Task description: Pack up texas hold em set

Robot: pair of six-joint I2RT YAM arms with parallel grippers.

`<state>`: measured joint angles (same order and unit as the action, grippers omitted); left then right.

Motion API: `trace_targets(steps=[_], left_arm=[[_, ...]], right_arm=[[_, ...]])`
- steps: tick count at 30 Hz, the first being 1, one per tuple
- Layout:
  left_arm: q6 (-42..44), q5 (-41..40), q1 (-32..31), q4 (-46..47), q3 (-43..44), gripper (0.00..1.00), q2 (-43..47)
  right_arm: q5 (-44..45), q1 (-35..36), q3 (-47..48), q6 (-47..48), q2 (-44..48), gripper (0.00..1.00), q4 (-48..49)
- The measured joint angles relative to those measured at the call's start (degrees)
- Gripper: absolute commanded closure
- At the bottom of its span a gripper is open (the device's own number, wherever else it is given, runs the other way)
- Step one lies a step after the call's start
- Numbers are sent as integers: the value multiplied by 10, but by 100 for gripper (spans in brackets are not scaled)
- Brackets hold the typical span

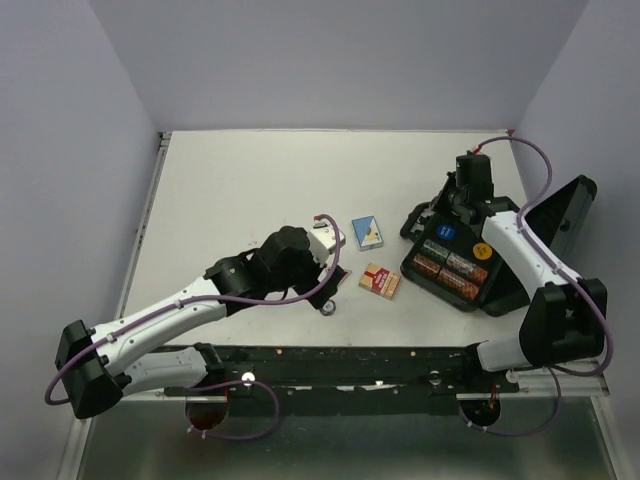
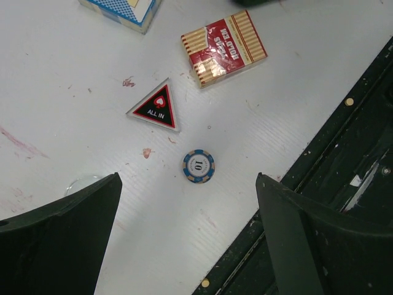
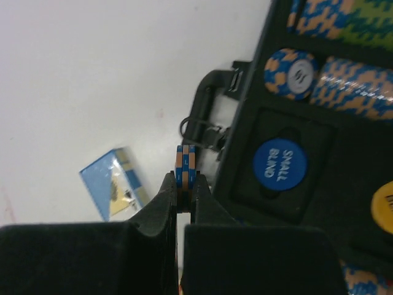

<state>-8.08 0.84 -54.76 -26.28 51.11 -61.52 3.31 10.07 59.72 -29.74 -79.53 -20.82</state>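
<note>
The chip row's end by the leaning chip is below, so my right gripper will next move down, outward and to the right in the wrist view.
The black case lies open at the right with chip rows, a blue "small blind" marker and an orange marker in it. My right gripper is shut on a thin stack of blue-orange chips, held above the case's left edge. My left gripper is open and empty above a loose blue "10" chip. The triangular red-black "all in" marker, the clear marker, the red card box and the blue card box lie on the table.
The case's lid stands up at the far right. A black rail runs along the table's near edge, close to my left gripper's right finger. The case handle juts toward the blue card box.
</note>
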Motion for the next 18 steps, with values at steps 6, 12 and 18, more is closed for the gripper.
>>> trace_targets(steps=[6, 12, 18], left_arm=[[-12, 3, 0, 0, 0, 1, 10], [-14, 3, 0, -2, 0, 1, 21], [-14, 3, 0, -5, 0, 1, 22]], right_arm=[[110, -35, 55, 24, -100, 99, -26], [163, -49, 97, 36, -167, 99, -51], [188, -53, 125, 44, -180, 99, -57]])
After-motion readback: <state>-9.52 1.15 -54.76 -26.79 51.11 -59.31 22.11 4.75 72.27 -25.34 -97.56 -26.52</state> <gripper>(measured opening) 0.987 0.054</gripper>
